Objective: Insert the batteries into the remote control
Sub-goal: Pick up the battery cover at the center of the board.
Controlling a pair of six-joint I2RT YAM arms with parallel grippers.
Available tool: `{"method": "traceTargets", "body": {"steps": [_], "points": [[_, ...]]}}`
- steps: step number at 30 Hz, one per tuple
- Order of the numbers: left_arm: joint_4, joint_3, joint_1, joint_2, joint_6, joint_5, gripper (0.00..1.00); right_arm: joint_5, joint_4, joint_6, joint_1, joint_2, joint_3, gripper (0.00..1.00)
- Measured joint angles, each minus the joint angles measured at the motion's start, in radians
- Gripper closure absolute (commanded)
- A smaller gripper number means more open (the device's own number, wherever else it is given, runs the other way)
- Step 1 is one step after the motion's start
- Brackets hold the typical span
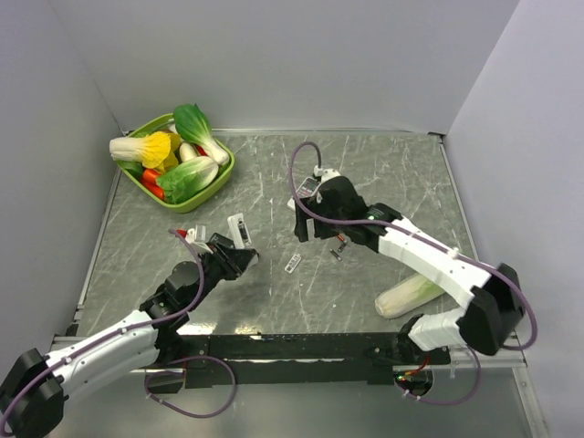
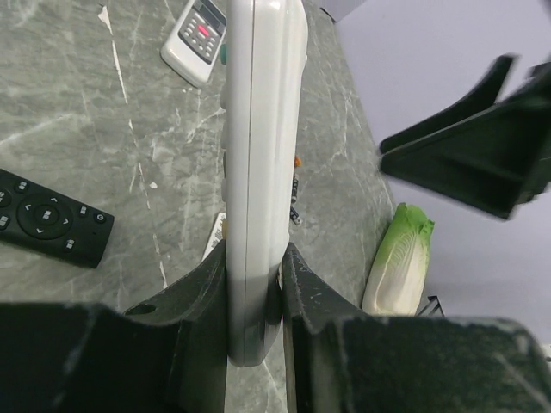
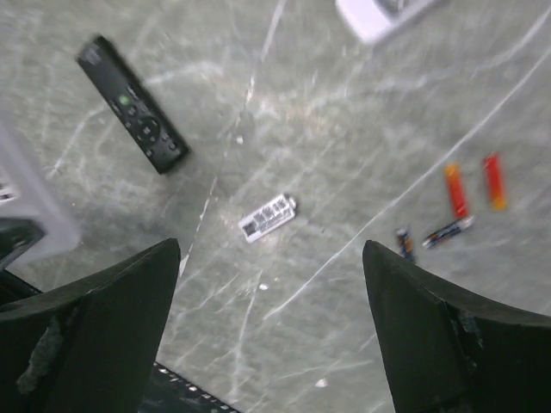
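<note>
The small white battery cover lies flat, clear of the batteries, so my right gripper needs to lower next and close across the cover's tabbed far end (image 1: 297,258) (image 3: 282,206).
My left gripper (image 2: 256,292) is shut on the lower end of a white remote control (image 2: 258,155), which it holds edge-on above the table; from above the remote (image 1: 239,228) sticks up out of the gripper (image 1: 235,253). My right gripper (image 3: 270,248) hangs open over the table with nothing between its fingers (image 3: 103,327). Two orange-red batteries (image 3: 455,189) and two dark batteries (image 3: 448,231) lie to its right. From above they are a small cluster (image 1: 338,246) beside the right gripper (image 1: 304,234). A small white battery cover (image 3: 268,218) lies flat just beyond the open fingers.
A black remote (image 3: 133,116) lies flat on the marble table, and a second white remote (image 2: 196,39) lies farther off. A napa cabbage (image 1: 411,297) rests near the right arm's base. A green basket (image 1: 222,175) of toy vegetables stands at the back left.
</note>
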Motion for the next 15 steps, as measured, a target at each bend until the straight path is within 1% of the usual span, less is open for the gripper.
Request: {"method": "traceTargets", "body": {"steps": [2, 7, 10, 11, 12, 15], "points": [[-0.017, 0.0, 0.001, -0.016, 0.0, -0.008, 0.99, -0.014, -0.026, 0.056, 0.0, 0.057, 0.0, 0.0], [-0.042, 0.0, 0.003, -0.032, 0.0, -0.009, 0.99, -0.056, -0.057, 0.178, 0.002, 0.241, 0.008, 0.01], [-0.049, 0.0, 0.003, -0.036, 0.0, -0.009, 0.99, -0.029, -0.134, 0.257, 0.012, 0.381, 0.068, 0.03], [-0.056, 0.0, 0.003, -0.043, 0.0, -0.009, 0.99, -0.003, -0.173, 0.283, 0.02, 0.43, 0.108, 0.06], [-0.061, -0.001, 0.003, -0.051, 0.0, -0.009, 0.99, 0.022, -0.208, 0.307, 0.029, 0.472, 0.15, 0.07], [-0.067, -0.009, 0.005, -0.073, 0.0, -0.009, 0.99, 0.085, -0.258, 0.375, 0.068, 0.568, 0.265, 0.2]]}}
